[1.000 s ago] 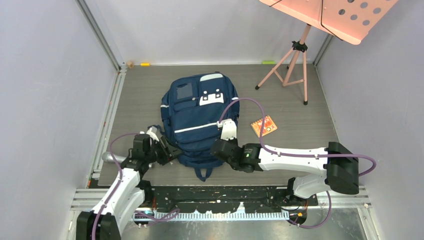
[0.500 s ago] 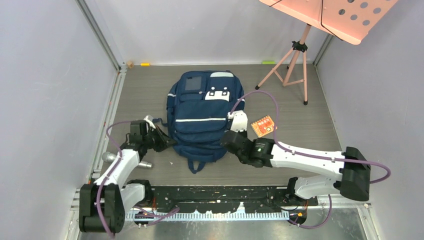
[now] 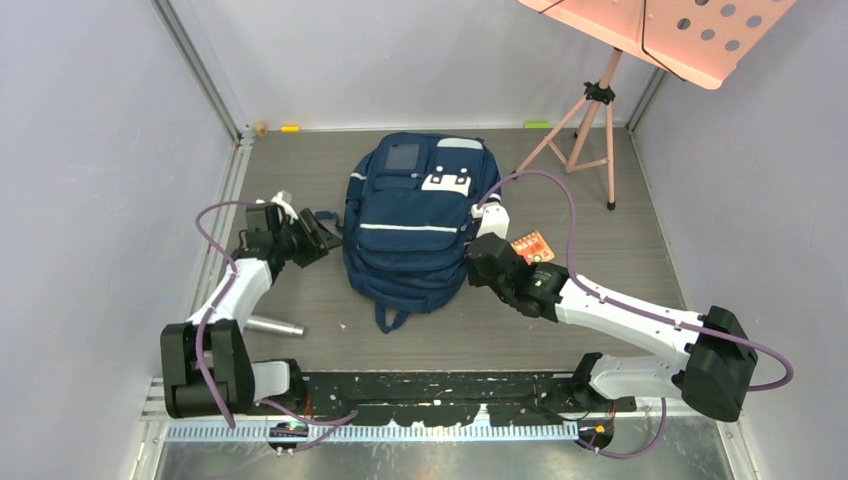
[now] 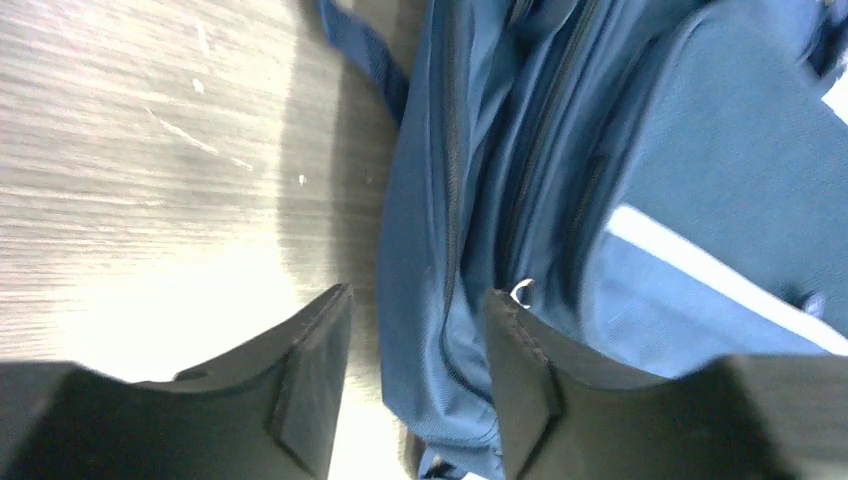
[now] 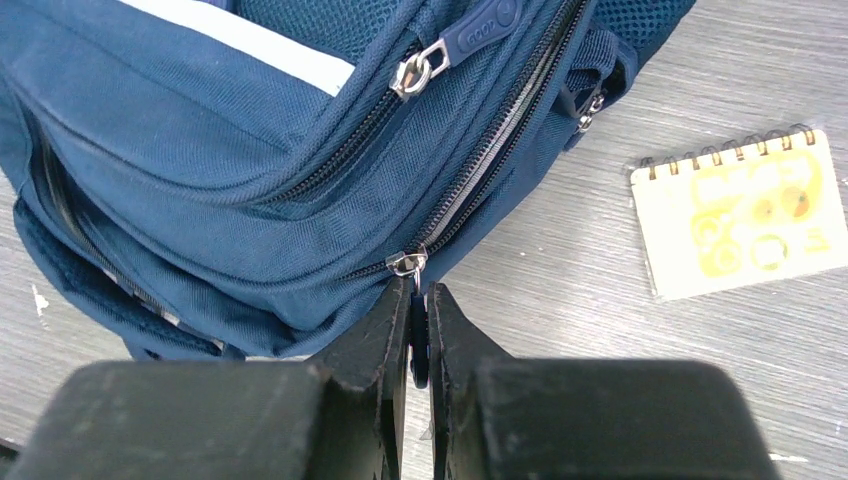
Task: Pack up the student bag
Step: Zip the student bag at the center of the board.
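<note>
My right gripper should pull the dark zipper pull outward toward the mesh side pocket [image 5: 648,24] and release it, as the side zip's teeth are parted outward of the metal slider [image 5: 408,264].
The student bag [image 3: 415,235], navy blue with pale stripes and a white patch, lies flat mid-table. My right gripper [image 3: 478,264] is at its right edge, shut on the dark zipper pull [image 5: 419,345] that hangs from a metal slider [image 5: 408,264] on the bag's side zip. A second zipper pull [image 5: 470,28] sits higher on the bag [image 5: 200,150]. My left gripper [image 3: 326,240] is at the bag's left edge. Its jaws stand open, with a fold of the bag's side [image 4: 440,340] between the two fingers [image 4: 315,380], which do not pinch it.
A small spiral notebook [image 3: 528,248] [image 5: 740,215] lies just right of the bag. A metal cylinder [image 3: 271,325] lies near the left arm. A pink music stand [image 3: 592,100] rises at the back right. Small yellow [image 3: 290,128] and green [image 3: 537,124] items lie by the back wall.
The bag has slid away from the arm bases and turned straighter. Both grippers moved with it, further from the bases. The left gripper's jaws have come open again at the bag's side.
</note>
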`<state>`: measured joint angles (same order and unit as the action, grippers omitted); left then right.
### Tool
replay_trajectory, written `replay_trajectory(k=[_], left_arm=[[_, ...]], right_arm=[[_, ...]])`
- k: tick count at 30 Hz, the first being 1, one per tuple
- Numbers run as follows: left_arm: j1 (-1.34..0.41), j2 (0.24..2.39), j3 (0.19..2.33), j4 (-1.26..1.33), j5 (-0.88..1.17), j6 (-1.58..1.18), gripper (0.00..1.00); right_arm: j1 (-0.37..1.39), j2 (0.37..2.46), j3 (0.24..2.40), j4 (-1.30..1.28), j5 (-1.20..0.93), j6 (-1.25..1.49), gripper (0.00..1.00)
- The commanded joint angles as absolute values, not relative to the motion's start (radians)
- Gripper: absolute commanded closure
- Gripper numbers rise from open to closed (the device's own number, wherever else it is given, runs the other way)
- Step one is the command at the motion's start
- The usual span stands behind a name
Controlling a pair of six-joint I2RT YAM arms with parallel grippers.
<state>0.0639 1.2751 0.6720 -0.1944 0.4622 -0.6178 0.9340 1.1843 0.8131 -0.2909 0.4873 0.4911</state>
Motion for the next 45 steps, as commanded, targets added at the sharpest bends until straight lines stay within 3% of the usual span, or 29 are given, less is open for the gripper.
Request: replay_trajectory(k=[1,4,14,17,31,37,42,45], left_arm=[[0.02,1.154,0.742,-0.216,0.335,-0.532,0.41],[-0.084,1.073,0.708,-0.269,0.292,-0.551,0.33],[-0.376,0.85,0.501,-0.219,0.223,-0.658,0.25],[-0.418,0.815,0.478,-0.221,0.219,-0.64,0.19],[-0.505,0.861,0.381,-0.166,0.137,-0.86,0.11],[-0.513,0.979,0.341,-0.031,0.173,-0.891,0.1],[-0.517,1.042,0.346,0.056,0.148,-0.877,0.18],[-0.517,1.049,0.36,0.069,0.102,-0.854,0.45]], right_arm=[[0.91,1.186,0.841,-0.278,0.501,0.44,1.0],[0.911,1.187,0.837,-0.269,0.49,0.458,1.0],[0.91,1.172,0.813,-0.249,0.467,0.488,1.0],[0.91,1.166,0.81,-0.246,0.466,0.49,1.0],[0.911,1.158,0.809,-0.236,0.462,0.5,1.0],[0.91,1.158,0.814,-0.235,0.465,0.494,1.0],[0.911,1.147,0.814,-0.242,0.47,0.49,1.0],[0.91,1.144,0.814,-0.255,0.494,0.475,1.0]])
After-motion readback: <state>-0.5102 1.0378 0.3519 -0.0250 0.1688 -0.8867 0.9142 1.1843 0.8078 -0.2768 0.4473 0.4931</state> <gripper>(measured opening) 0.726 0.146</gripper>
